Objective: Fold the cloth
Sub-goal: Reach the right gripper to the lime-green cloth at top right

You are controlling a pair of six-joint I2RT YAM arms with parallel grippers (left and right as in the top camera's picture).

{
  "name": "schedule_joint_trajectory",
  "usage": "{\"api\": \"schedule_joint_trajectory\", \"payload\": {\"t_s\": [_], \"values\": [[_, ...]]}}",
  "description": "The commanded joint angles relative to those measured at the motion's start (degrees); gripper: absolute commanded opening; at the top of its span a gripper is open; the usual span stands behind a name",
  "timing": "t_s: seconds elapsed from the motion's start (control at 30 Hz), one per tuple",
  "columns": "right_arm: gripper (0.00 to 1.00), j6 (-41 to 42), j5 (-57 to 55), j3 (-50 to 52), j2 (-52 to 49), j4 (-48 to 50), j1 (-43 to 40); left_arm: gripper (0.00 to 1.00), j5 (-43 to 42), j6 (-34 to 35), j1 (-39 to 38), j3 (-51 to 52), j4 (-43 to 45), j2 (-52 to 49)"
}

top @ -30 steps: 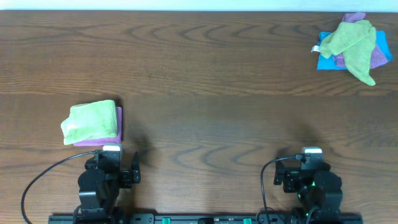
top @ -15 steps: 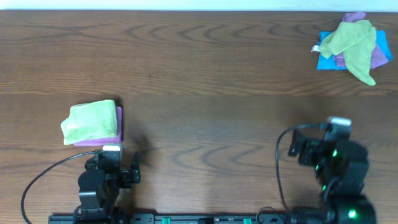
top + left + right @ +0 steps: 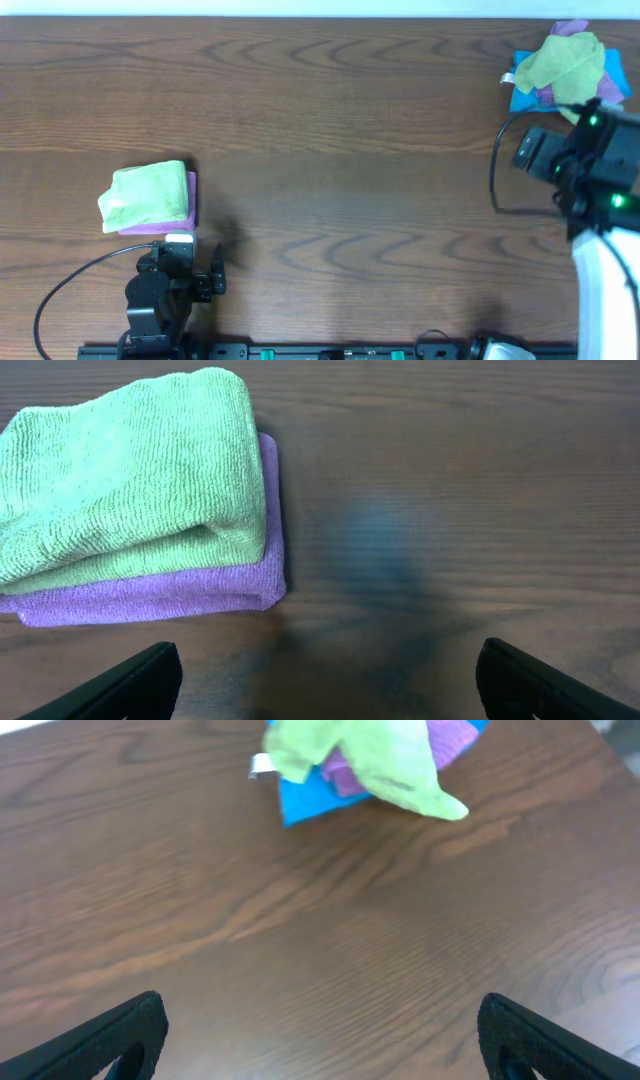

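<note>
The robot's right gripper will first move outward past the wood, then down onto the lime-green cloth's corner beside the white tag [image 3: 507,78] to get it.
The cloth [image 3: 565,65] is a crumpled lime-green piece with a small white tag [image 3: 507,78]. It lies on top of a blue cloth [image 3: 522,98] and a purple cloth [image 3: 608,88] at the far right of the table. In the right wrist view the cloth [image 3: 370,755] is at the top, ahead of my right gripper [image 3: 320,1040]. That gripper is open and empty over bare wood, short of the pile. In the overhead view the right gripper [image 3: 590,125] sits just in front of the pile. My left gripper [image 3: 325,680] is open and empty.
A second lime-green cloth [image 3: 148,195], folded, lies on a folded purple cloth [image 3: 192,200] at the front left, just beyond my left gripper [image 3: 182,250]. It also shows in the left wrist view [image 3: 130,470]. The table's far edge runs close behind the right pile.
My right arm has swung from the front edge out to the far right, up to the cloth pile. The left arm and both cloth piles have not moved.
</note>
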State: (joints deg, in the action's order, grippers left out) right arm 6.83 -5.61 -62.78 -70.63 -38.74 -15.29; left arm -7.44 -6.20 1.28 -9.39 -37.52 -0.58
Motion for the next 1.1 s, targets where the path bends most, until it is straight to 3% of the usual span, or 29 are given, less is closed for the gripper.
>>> {"api": "schedule_joint_trajectory", "payload": {"t_s": [0.0, 0.33, 0.8, 1.07], "values": [[0.99, 1.3, -0.1, -3.5, -4.8, 0.2, -2.2, 0.95, 0.2, 0.2, -0.3, 0.2, -0.6, 0.4], [0.99, 0.2, 3.3, -6.7, -15.6, 10.6, -6.6, 0.95, 0.2, 0.2, -0.3, 0.2, -0.6, 0.4], [0.99, 0.5, 2.6, -7.4, -18.6, 19.4, -6.6, 0.95, 0.2, 0.2, -0.3, 0.2, -0.6, 0.4], [0.99, 1.2, 4.0, -19.5, -32.3, 17.9, -6.7, 0.95, 0.2, 0.2, -0.3, 0.2, -0.6, 0.4]]}}
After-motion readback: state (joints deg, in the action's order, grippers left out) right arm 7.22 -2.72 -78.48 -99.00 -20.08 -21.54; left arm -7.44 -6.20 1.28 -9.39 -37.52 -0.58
